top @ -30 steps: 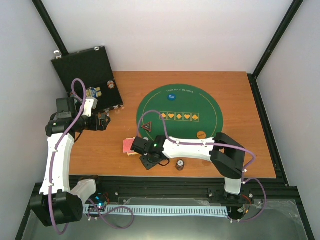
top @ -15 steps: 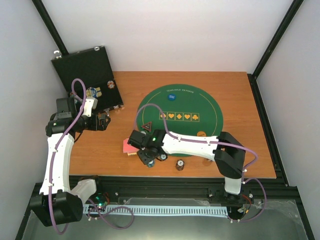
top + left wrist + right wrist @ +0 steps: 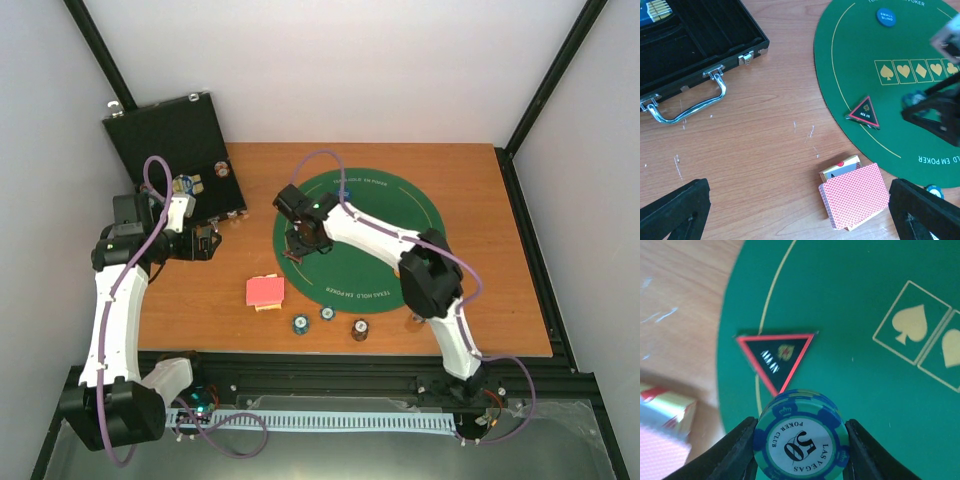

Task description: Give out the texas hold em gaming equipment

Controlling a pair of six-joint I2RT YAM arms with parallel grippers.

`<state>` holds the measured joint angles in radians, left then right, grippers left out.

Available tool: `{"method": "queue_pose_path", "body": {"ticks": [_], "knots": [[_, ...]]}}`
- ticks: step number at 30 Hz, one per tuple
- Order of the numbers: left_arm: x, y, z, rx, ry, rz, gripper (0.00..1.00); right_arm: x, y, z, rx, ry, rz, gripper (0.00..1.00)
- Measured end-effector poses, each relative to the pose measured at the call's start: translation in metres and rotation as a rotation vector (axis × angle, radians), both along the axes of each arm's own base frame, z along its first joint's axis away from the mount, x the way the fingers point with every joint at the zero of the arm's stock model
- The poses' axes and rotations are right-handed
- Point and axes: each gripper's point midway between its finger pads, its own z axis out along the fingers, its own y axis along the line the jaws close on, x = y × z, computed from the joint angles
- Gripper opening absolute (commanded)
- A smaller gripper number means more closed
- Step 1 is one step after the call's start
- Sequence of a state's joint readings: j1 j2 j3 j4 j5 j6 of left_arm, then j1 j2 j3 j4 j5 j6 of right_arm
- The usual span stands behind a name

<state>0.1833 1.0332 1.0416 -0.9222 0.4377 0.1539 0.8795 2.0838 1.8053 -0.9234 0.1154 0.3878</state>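
Observation:
The bare mat [image 3: 836,377] between the triangular marker button [image 3: 777,357] and the spade box is clear for releasing the chips, so my right gripper will move down onto it next.
My right gripper [image 3: 305,240] is shut on a small stack of teal stripe-edged poker chips [image 3: 800,440] marked 50. It holds them above the left part of the green mat [image 3: 390,250], just beside the dark triangular marker button [image 3: 777,357]. The red-backed playing cards [image 3: 265,291] lie on the wood left of the mat, also in the left wrist view [image 3: 855,195]. Two teal chips [image 3: 299,324] and a brown chip stack [image 3: 359,330] lie near the front edge. A blue button [image 3: 886,17] lies on the mat. My left gripper [image 3: 207,243] is open and empty.
An open black case [image 3: 170,135] with a metal handle [image 3: 685,105] stands at the back left, with some chips [image 3: 185,185] in it. The right arm reaches across the middle of the mat. Black frame posts stand at the table's corners.
My right arm has swung from the front edge by the cards to the mat's left side, carrying the teal chips. Two teal chips now show by the front edge. The left arm has not moved.

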Motion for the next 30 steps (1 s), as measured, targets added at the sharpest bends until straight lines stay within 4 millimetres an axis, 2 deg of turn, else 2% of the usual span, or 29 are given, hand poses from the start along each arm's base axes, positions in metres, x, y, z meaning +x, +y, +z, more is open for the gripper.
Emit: {"method": "queue_pose_path", "body": {"ticks": [4,8,12,16,24,30], "knots": [[0.001,0.000,0.002,-0.001,-0.002,-0.001,1.00,0.026,0.000,-0.034,-0.051,0.044,-0.009,0.19],[0.003,0.000,0.005,-0.003,-0.007,-0.003,1.00,0.044,-0.002,-0.053,-0.072,0.066,-0.016,0.18],[0.004,0.000,0.003,-0.007,0.002,-0.005,1.00,0.047,-0.012,-0.066,-0.096,0.091,-0.026,0.18],[0.004,-0.001,0.002,-0.007,0.003,-0.005,1.00,0.036,-0.022,-0.085,-0.128,0.128,-0.023,0.18],[0.004,0.000,0.002,-0.007,0.003,-0.005,1.00,0.035,-0.019,-0.083,-0.110,0.127,-0.007,0.18],[0.005,0.000,0.002,-0.007,0.003,-0.005,1.00,0.035,0.000,-0.083,-0.090,0.125,0.023,0.18]]}}
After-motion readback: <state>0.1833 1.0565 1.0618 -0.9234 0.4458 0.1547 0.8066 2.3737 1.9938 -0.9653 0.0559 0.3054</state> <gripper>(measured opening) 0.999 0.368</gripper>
